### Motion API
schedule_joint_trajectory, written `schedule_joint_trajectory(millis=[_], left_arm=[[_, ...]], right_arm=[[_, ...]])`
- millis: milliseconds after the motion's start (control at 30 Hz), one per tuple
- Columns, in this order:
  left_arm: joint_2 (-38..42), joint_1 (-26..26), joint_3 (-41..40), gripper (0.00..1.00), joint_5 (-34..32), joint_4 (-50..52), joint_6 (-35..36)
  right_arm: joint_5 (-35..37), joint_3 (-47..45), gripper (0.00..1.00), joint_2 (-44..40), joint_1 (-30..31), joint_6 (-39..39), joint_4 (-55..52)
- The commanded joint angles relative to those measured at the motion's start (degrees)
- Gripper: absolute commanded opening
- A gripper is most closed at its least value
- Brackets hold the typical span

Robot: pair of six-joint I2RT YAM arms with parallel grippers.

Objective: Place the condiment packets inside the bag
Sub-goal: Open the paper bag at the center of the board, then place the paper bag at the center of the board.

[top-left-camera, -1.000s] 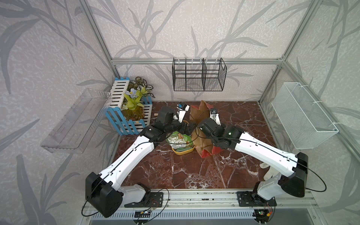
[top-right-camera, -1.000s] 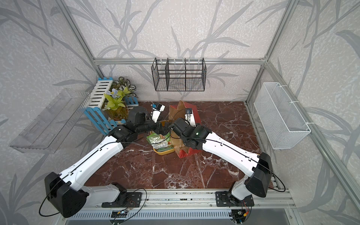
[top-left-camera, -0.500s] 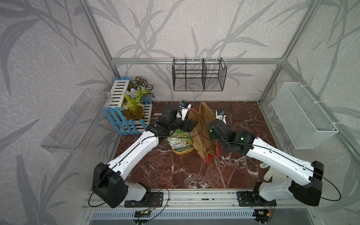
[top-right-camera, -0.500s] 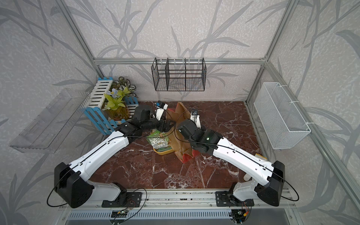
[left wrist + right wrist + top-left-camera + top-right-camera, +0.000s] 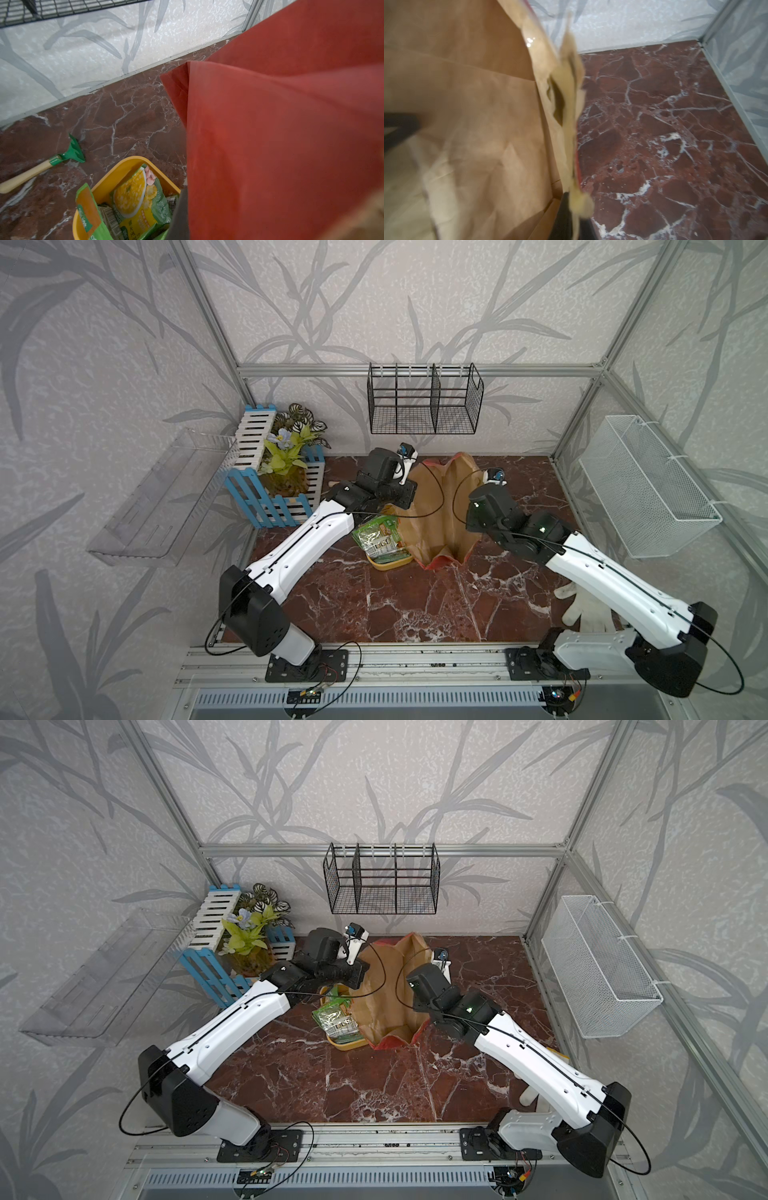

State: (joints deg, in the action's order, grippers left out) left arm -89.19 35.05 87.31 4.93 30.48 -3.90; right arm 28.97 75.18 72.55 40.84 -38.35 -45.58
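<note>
The bag's rim in my right gripper needs to move away from the tray (image 5: 124, 166) next and be let go, since bare tabletop lies beyond my gripper, toward the mesh basket.
The bag (image 5: 436, 514) stands mid-table, red outside and brown inside, its mouth stretched wide; both top views show this (image 5: 386, 998). My left gripper (image 5: 405, 495) is shut on the bag's left rim. In the left wrist view one dark finger (image 5: 178, 214) presses against the red wall (image 5: 270, 145). My right gripper (image 5: 576, 218) is shut on the opposite rim, with the paper edge pinched between its dark fingers. Several condiment packets (image 5: 380, 537), green and yellow, lie in a yellow tray (image 5: 124, 166) against the bag's left side.
A green rake (image 5: 70, 153) with a wooden handle lies behind the tray. A blue-and-white fence planter (image 5: 282, 477) stands back left. A black wire rack (image 5: 424, 402) hangs on the back wall and a white mesh basket (image 5: 644, 485) on the right wall. A white glove (image 5: 582, 610) lies front right.
My left gripper went from open to shut on the bag's left rim. My right arm drew right, away from the left, and the crumpled, leaning bag now stands spread open.
</note>
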Motion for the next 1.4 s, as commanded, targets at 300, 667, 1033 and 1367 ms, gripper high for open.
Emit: schedule_joint_trajectory(millis=[300,667,1033,1367], left_arm=[[-9.56,7.05,12.93,0.00,-23.62,11.40,12.66],[-14.41,8.67,24.77,0.15,-29.66,19.10,17.06],[-5.20,9.13,17.93,1.00,-22.22,7.73,13.34],[2.79,5.93,14.69,1.00,-16.59,5.88,11.38]], right_arm=[[-10.45,4.74,0.00,-0.13,-14.41,8.61,-18.02],[-10.45,10.63,0.00,2.84,-14.71,13.36,-21.56],[-15.92,11.75,0.00,6.76,-17.02,12.18,-17.60],[-22.43,12.96,0.00,10.61,-22.19,12.87,-12.42]])
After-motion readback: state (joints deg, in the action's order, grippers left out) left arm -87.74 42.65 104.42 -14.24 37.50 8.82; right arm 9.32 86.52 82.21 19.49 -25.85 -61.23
